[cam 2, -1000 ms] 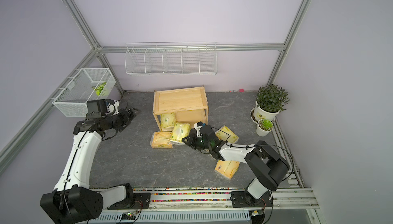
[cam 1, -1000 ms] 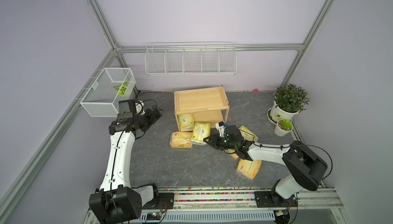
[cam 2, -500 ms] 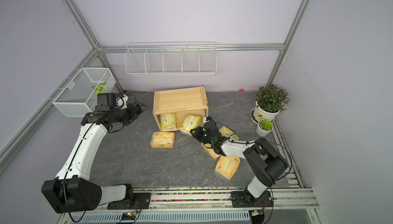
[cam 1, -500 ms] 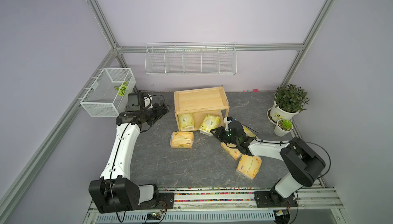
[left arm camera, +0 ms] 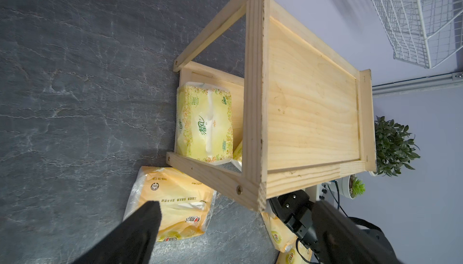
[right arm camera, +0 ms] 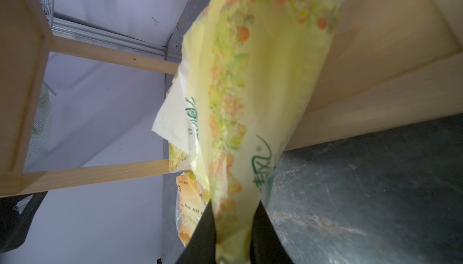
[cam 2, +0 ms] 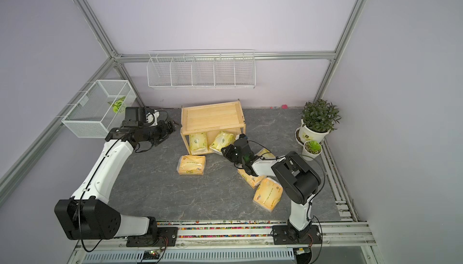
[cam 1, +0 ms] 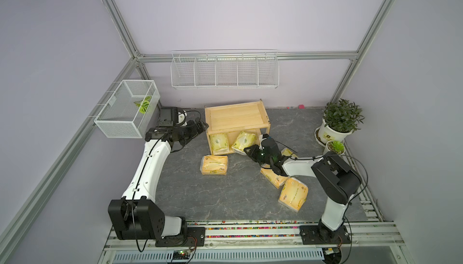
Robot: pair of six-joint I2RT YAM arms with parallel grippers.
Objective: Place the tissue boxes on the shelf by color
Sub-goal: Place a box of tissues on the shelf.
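Note:
The tilted yellow-green box goes slightly outward with my right gripper and onto the shelf's lower board (cam 1: 231, 149) (right arm camera: 381, 56) next for release, since that board lies outward of my right gripper.
The light wooden shelf (cam 1: 236, 118) (left arm camera: 310, 115) stands at the back middle. On its lower board lies one yellow-green tissue box (cam 1: 219, 143) (left arm camera: 204, 125). A second yellow-green box (cam 1: 245, 140) (right arm camera: 250, 87) leans tilted into that board, and my right gripper (cam 1: 248, 150) (right arm camera: 234, 225) is shut on its end. Orange boxes (cam 1: 214, 165) (cam 1: 293, 193) lie on the floor in front of the shelf and near the right arm (cam 1: 274, 177),. A pale pack (cam 1: 288, 153) is partly hidden behind that arm. My left gripper (cam 1: 201, 126) (left arm camera: 235, 205) hangs open by the shelf's left side, holding nothing.
A white wire divided rack (cam 1: 224, 72) hangs on the back wall. A white mesh basket (cam 1: 127, 107) is fixed at the left wall. Two potted plants (cam 1: 338, 120), (cam 1: 335, 147) stand at the right edge of the grey mat.
My right gripper has carried the yellow-green box from the floor in front of the shelf back onto the lower board. My left arm has swung right, up to the shelf's left side.

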